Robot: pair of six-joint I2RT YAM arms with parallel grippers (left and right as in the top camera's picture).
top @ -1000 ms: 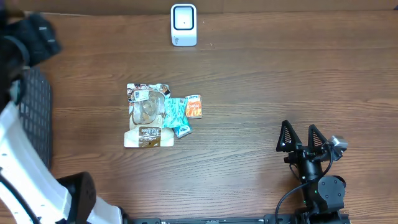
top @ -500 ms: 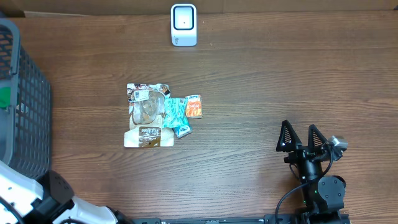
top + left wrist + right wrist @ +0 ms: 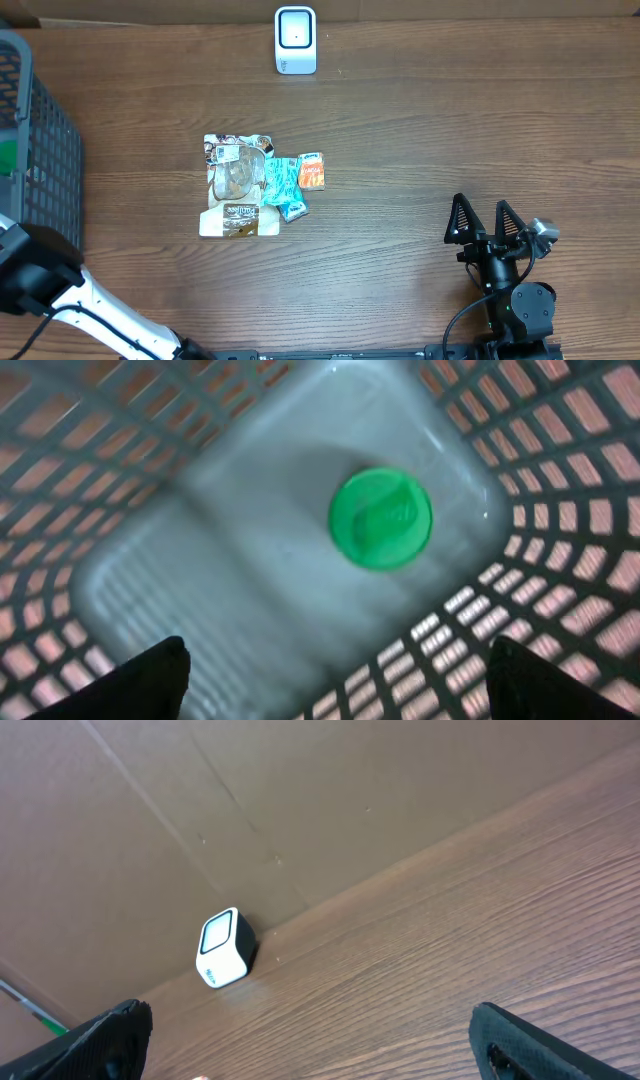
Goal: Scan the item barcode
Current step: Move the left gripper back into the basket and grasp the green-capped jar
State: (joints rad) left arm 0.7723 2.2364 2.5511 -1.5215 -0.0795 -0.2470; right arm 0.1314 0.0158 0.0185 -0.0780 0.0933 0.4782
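Note:
My open left gripper should move further down into the grey basket and outward onto the green round thing, because that thing lies uncovered on the bottom of the basket.
Three items lie together mid-table: a brown snack pouch, a teal packet and a small orange packet. I can make out a small square code on the brown pouch. The white scanner stands at the far edge and also shows as the white scanner against the cardboard wall. My left gripper is open over the inside of the grey basket, holding nothing. A green round thing lies on the basket floor below it. My right gripper rests open at the near right, empty.
The grey mesh basket fills the table's left edge. The left arm's dark link and white tube cross the near left corner. A brown cardboard wall backs the table behind the scanner.
The left arm has swung from the far left, where it partly covered the basket, down to the near left corner. The basket is now less covered. The right arm and the items have not moved.

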